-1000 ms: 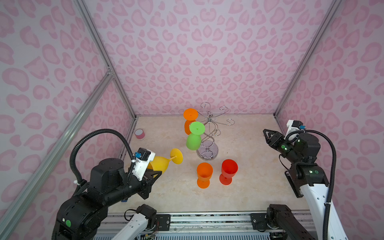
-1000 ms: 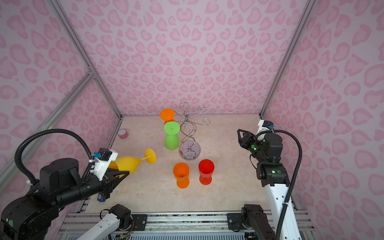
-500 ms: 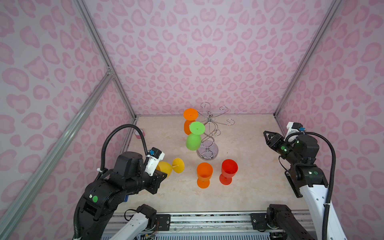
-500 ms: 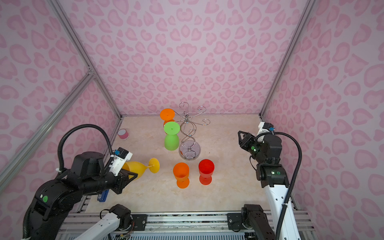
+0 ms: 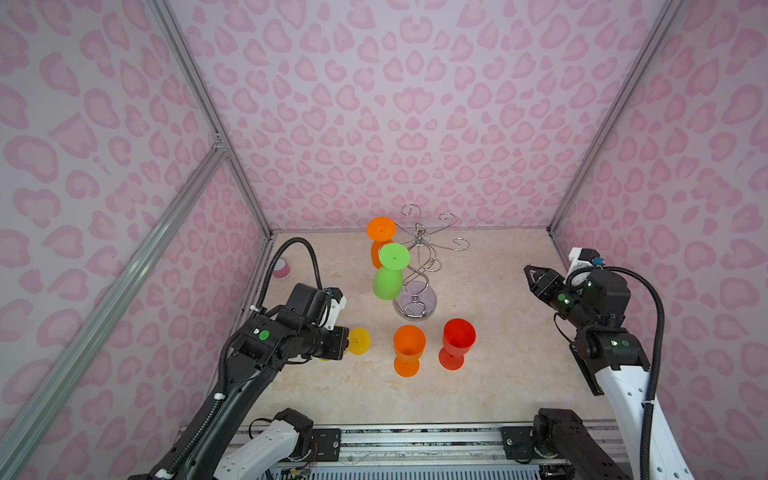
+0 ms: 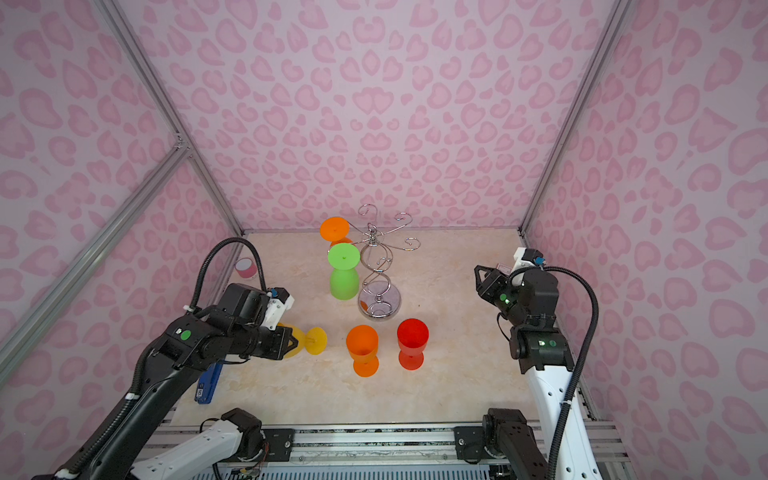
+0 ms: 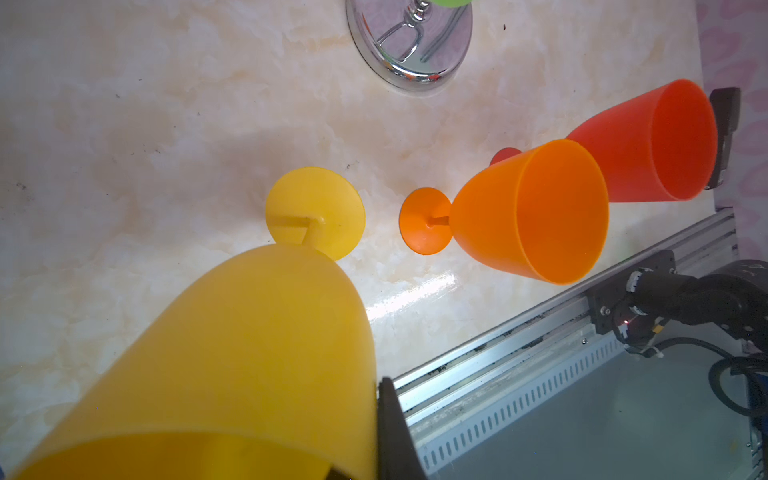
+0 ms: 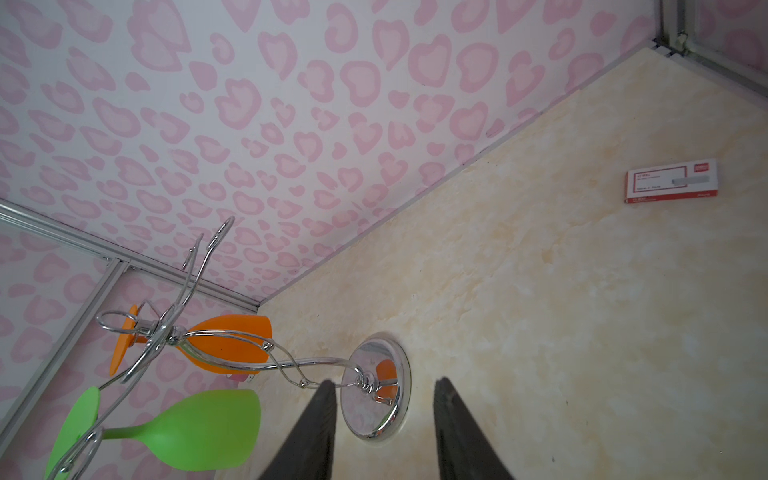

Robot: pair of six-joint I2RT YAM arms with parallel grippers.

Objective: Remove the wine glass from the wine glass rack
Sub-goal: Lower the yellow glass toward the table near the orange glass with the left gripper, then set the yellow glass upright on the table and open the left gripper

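My left gripper lowers next, turning the tipped yellow glass foot-down, to release its bowl on the clear tabletop [image 5: 364, 359] below, beside the standing orange glass.
The chrome wine glass rack [image 5: 417, 266] [image 6: 377, 266] stands mid-table on its round base. A green wine glass [image 5: 387, 275] [image 8: 199, 428] and an orange wine glass [image 5: 380, 235] [image 8: 226, 345] hang upside down from its hooks. My left gripper [image 5: 343, 342] [image 6: 287, 338] is shut on the bowl of a yellow wine glass [image 6: 311, 340] [image 7: 249, 353]. The glass is tipped on its side low over the table, foot toward the right. One dark finger [image 7: 395, 434] presses its side. My right gripper [image 5: 534, 277] [image 8: 385, 382] hovers open and empty at the right, pointing at the rack.
An orange glass [image 5: 409, 349] and a red glass [image 5: 457, 341] stand upright in front of the rack, just right of the yellow glass's foot. A pink tape roll [image 5: 281, 268] sits by the left wall, a blue object [image 6: 208, 384] under the left arm, a red-white box [image 8: 671, 187] far right.
My left arm has swung forward and down with the yellow glass, carrying it rightward toward the standing orange glass. The right arm has barely moved.
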